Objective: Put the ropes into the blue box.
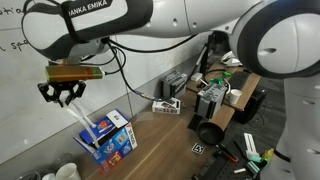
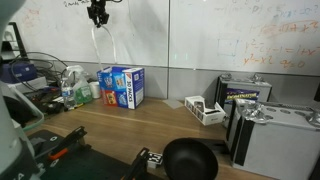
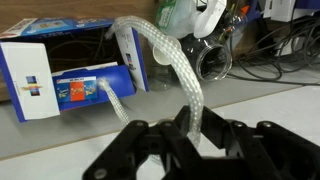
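My gripper hangs high above the blue box while the white rope reaches the box, so it will move slightly down and toward the blue box's open top (image 1: 103, 132) (image 3: 82, 52) before it opens.
My gripper (image 1: 62, 97) hangs high above the blue box (image 1: 116, 143) and is shut on a white rope (image 1: 82, 122) that droops from its fingers down toward the box. The gripper (image 2: 98, 17) with its rope (image 2: 99, 48) and the box (image 2: 123, 87) also show from across the wooden table. In the wrist view the braided rope (image 3: 176, 62) arcs from the fingers (image 3: 187, 137) down into the open top of the box (image 3: 60, 75). A second white strand (image 3: 112, 95) lies at the box opening.
A small white carton (image 2: 205, 109) and a silver case (image 2: 280, 140) stand further along the table. A black round pan (image 2: 190, 160) lies near the front edge. Bottles and clutter (image 2: 72, 88) sit beside the box. A whiteboard wall (image 2: 220, 35) runs behind.
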Controlling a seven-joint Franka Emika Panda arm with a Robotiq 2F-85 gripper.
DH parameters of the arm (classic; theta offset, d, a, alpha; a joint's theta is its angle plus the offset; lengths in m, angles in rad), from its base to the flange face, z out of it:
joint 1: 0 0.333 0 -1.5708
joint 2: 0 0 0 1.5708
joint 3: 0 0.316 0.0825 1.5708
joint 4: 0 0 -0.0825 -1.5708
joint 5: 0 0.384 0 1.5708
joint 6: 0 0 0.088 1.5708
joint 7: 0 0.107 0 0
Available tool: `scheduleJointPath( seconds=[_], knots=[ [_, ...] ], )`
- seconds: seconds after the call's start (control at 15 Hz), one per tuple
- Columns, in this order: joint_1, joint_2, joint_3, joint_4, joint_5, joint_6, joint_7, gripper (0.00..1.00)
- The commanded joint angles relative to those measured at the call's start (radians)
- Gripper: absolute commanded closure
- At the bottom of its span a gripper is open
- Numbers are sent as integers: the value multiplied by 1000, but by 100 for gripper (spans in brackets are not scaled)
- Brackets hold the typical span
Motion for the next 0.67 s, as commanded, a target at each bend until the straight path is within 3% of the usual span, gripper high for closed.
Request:
scheduleJointPath(
  seconds=[0.0, 0.4, 0.47, 0.6],
  knots=[
    [-17, 18, 9, 2, 60, -13, -74, 90],
    [-37, 55, 3, 3, 96, -33, -121, 90],
    [-41, 57, 1, 4, 98, -40, -121, 59],
    [-47, 55, -1, 1, 101, -51, -121, 53]
  ],
)
